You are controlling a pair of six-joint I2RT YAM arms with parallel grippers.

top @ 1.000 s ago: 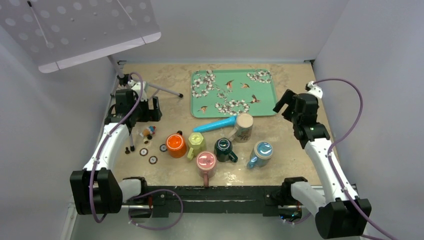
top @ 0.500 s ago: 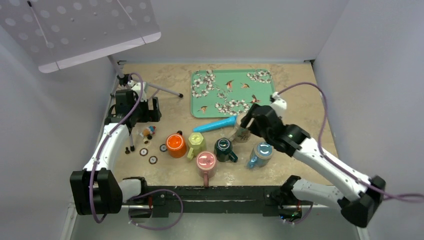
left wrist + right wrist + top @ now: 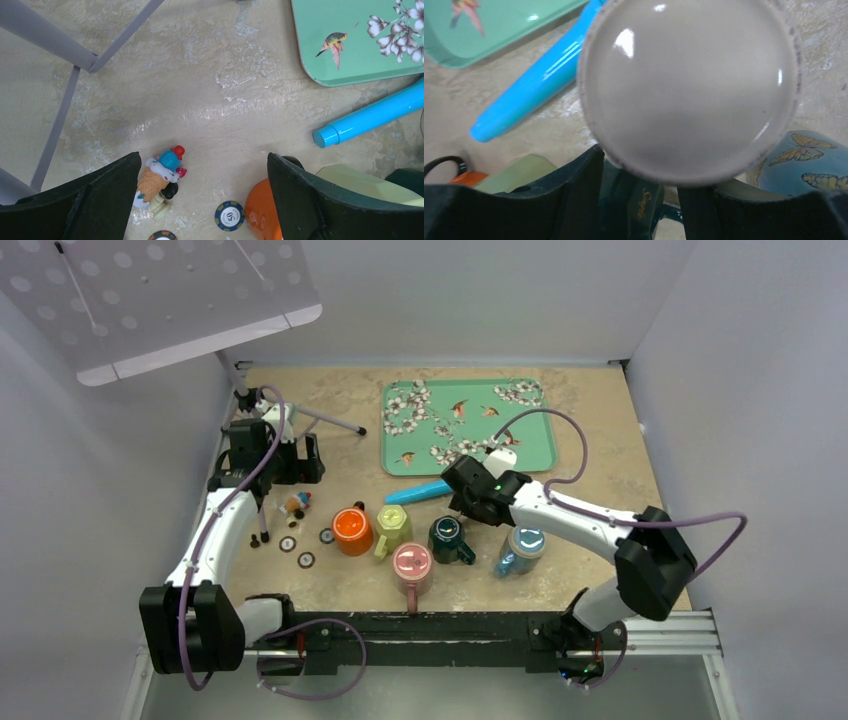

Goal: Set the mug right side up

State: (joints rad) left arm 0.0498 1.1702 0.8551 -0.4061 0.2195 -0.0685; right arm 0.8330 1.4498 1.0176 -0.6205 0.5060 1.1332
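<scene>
My left gripper swings up and to the right in the top view next, turning sideways, toward the upside-down beige mug.
The beige mug (image 3: 689, 85) stands upside down; its flat base fills the right wrist view. My right gripper (image 3: 470, 500) is right over it in the top view and hides most of it. In the right wrist view my right gripper (image 3: 641, 180) has its two dark fingers apart at the mug's near side, with only the dark teal mug (image 3: 639, 197) showing in the gap. My left gripper (image 3: 290, 462) is open and empty at the far left, and in the left wrist view (image 3: 202, 165) it hovers over small toys.
Orange (image 3: 352, 528), yellow-green (image 3: 393, 525), dark teal (image 3: 447, 535), pink (image 3: 411, 565) and blue butterfly (image 3: 524, 545) mugs crowd the front. A blue tube (image 3: 425, 490) lies by the floral tray (image 3: 540, 415). An ice-cream toy (image 3: 157, 175) and poker chips (image 3: 229, 215) lie left.
My right arm has swung from the right edge leftward and down across the table to the beige mug. The left arm and the mugs have not moved.
</scene>
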